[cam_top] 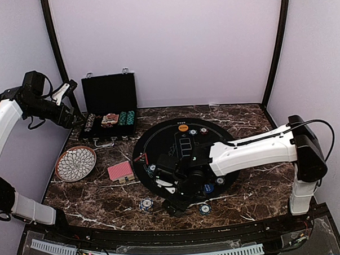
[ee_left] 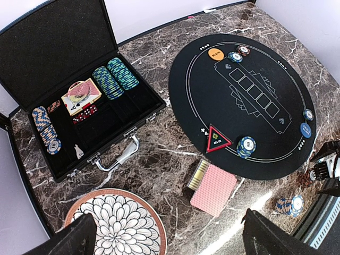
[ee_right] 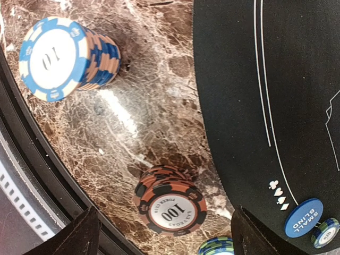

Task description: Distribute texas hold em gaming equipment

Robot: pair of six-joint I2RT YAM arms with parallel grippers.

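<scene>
Next, the right gripper moves down slightly and closes around the chips, since the orange-and-black stack stands just below, centred between the gripper's parted fingers.
An orange-and-black poker chip stack marked 100 stands on the marble beside the black round mat. My right gripper hangs over it, open, with its fingers apart on either side and a gap to the chips. A blue-and-white stack marked 10 stands further along the table edge. The red-backed card deck lies left of the mat. My left gripper is open and empty, high at the far left.
The open black case holds more chips and cards at the back left. The petal-pattern plate sits in front of it. On the mat lie an orange button, a blue small-blind button, a red triangle marker and small chip stacks.
</scene>
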